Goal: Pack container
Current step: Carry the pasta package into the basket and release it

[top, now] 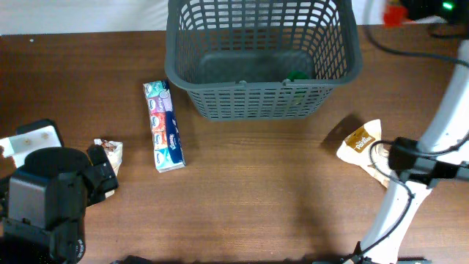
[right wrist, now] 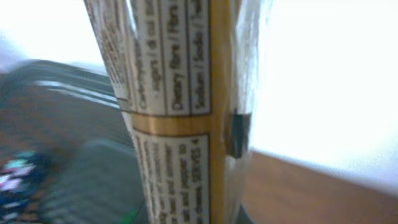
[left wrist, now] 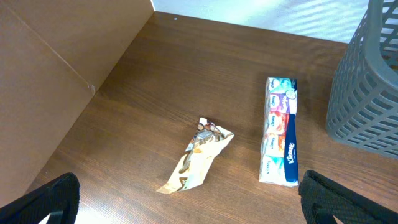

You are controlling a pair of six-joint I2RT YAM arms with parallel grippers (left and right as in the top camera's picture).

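My right gripper goes to the left in the overhead view next, over the basket's bottom, to release the spaghetti packet, since the basket's bottom lies mostly bare.
The container (top: 264,51) is a large dark grey slotted basket at the table's far middle; a small green item (top: 297,75) lies on its floor. My right gripper (top: 381,163) is shut on a cream and gold packet (top: 359,139), held above the table right of the basket. That packet (right wrist: 180,112) fills the right wrist view, with the basket (right wrist: 62,124) blurred behind it. A tan snack packet (left wrist: 198,155) and a long tissue pack (left wrist: 280,130) lie on the table ahead of my open left gripper (left wrist: 199,211), which holds nothing.
The tissue pack (top: 165,126) lies left of the basket and the snack packet (top: 111,152) sits by my left arm. A white part of my left arm shows at the left edge. Cables of my right arm and the held packet's red end (top: 396,15) show at the back right.
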